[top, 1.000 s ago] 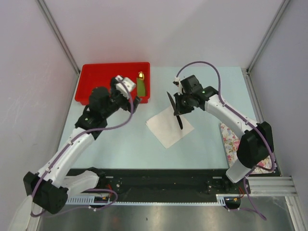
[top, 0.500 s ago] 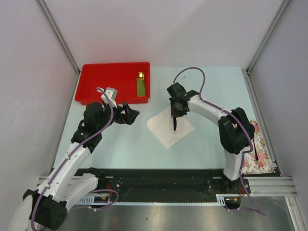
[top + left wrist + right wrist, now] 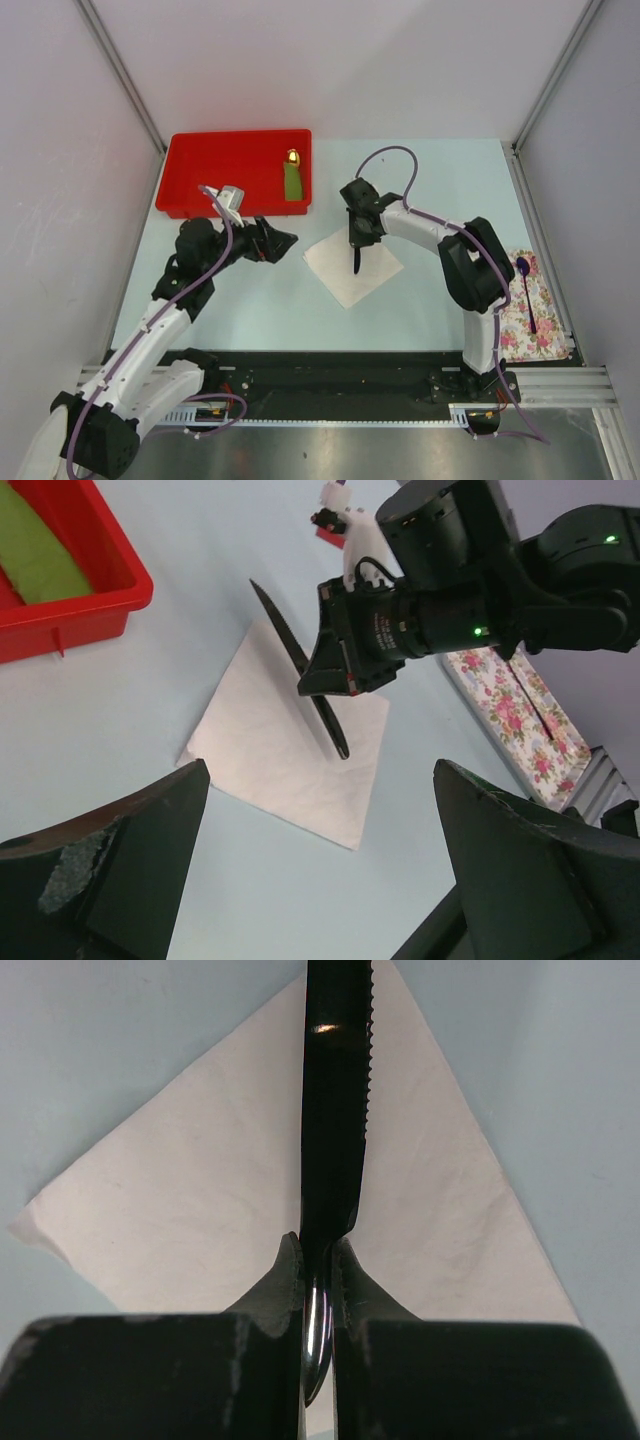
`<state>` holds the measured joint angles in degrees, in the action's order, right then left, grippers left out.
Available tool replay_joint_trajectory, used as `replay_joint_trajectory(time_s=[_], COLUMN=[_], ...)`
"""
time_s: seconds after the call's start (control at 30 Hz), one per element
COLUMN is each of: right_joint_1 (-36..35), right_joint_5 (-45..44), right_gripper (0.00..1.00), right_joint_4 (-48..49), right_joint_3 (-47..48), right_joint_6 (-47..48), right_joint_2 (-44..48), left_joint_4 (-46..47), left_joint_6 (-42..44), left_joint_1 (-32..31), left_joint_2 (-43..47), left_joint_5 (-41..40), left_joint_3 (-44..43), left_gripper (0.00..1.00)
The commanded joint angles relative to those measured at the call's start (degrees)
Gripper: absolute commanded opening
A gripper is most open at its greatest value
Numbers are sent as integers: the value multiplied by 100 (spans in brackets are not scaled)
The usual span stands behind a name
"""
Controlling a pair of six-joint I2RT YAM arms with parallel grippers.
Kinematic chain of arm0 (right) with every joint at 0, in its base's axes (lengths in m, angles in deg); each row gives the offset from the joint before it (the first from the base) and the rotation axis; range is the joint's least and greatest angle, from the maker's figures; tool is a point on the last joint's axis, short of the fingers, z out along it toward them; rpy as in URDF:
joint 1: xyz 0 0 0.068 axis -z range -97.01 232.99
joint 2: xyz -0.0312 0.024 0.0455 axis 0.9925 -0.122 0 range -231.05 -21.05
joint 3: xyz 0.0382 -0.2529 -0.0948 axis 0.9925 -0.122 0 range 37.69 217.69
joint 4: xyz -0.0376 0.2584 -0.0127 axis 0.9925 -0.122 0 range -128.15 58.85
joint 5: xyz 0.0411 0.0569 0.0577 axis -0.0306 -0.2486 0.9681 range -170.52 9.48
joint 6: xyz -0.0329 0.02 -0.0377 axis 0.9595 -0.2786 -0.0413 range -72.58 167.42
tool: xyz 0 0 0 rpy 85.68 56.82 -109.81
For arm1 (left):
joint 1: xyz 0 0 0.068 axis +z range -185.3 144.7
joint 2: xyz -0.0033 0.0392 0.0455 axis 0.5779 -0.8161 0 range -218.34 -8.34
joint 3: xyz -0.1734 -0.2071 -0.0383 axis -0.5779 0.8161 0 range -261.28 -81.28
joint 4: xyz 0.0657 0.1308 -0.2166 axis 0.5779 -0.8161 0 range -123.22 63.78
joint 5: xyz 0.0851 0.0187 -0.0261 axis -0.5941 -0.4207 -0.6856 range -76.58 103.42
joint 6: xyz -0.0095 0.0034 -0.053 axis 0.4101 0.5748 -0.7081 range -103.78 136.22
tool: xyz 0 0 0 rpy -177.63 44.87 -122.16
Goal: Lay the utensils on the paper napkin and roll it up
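Observation:
My right gripper lowers straight down to the paper [image 3: 349,262] [image 3: 280,1195] next and releases the black knife, since the knife already hangs over the white paper napkin.
The white paper napkin [image 3: 338,278] lies as a diamond at mid-table. My right gripper [image 3: 356,238] is shut on the black knife [image 3: 356,262] and holds it over the napkin's far part, with its tip low over the paper. In the right wrist view the knife [image 3: 335,1110] runs straight out from my jaws over the napkin [image 3: 190,1210]. The purple-bowled spoon [image 3: 527,292] lies on the floral cloth [image 3: 512,322] at the right. My left gripper [image 3: 283,241] is open and empty, left of the napkin. The left wrist view shows the napkin [image 3: 265,755] and the knife [image 3: 330,725].
A red tray [image 3: 200,160] stands at the back left and holds a green piece with a gold tip [image 3: 292,180]. The black rail [image 3: 330,375] runs along the near edge. Grey walls close the sides.
My right gripper has moved left and down with the knife onto the napkin. My left gripper has drawn back from the tray toward the napkin's left. The spoon on the cloth is uncovered.

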<state>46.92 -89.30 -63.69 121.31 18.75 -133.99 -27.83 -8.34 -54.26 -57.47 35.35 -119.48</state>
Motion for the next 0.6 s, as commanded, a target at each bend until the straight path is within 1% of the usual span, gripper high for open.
replay_joint_trajectory(time_s=[0.0,0.27,0.57], right_joint_1=[-31,-31,-5], right_joint_5=[-168,-247,-98], right_gripper=[0,0,2], right_joint_4=[238,221,239], right_joint_3=[-11,-3,-91], right_joint_6=[-183,-271,-350], right_joint_2=[-35,-245,-395], left_joint_4=[494,741,820], left_joint_6=[-304,-278,-208], left_joint_1=[42,42,42], left_joint_2=[8,-1,26], left_joint_5=[311,329,276], left_joint_3=[154,339,409], left_gripper=[99,100,100])
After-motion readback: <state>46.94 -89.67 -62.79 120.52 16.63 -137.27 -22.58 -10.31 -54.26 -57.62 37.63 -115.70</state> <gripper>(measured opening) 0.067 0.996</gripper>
